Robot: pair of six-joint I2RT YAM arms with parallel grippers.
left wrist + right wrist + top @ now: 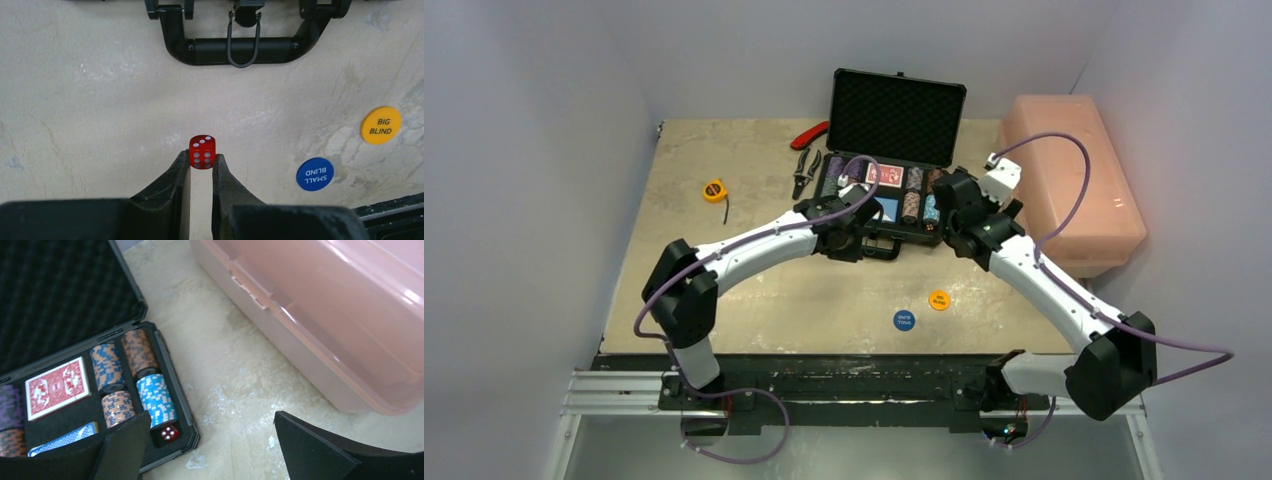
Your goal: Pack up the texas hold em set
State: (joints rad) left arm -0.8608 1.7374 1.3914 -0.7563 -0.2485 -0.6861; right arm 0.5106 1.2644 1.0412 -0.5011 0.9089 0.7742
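Observation:
My left gripper needs to carry its die outward past the handle and release it at the peach chip stack's near end [909, 222], since the neighboring slot already holds a die.
The black briefcase [894, 115] stands open at the back with its foam lid up. In the right wrist view its tray [172, 370] holds striped chip stacks [155, 397], a red deck [57, 387], a blue deck [65, 440] and a red die [169, 432] in the near right corner. My left gripper [201, 162] is shut on another red die [202, 151], over bare table in front of the case handle [242, 50]. My right gripper [212, 440] is open and empty, above the tray's right corner. The blue disc [314, 174] and orange disc [381, 125] lie on the table.
A pink plastic box [1074, 180] stands at the right, close beside the case. Pliers [806, 170] and a red-handled tool [809, 135] lie left of the case. A yellow tape measure [714, 190] lies further left. The discs [904, 320] lie near the front edge.

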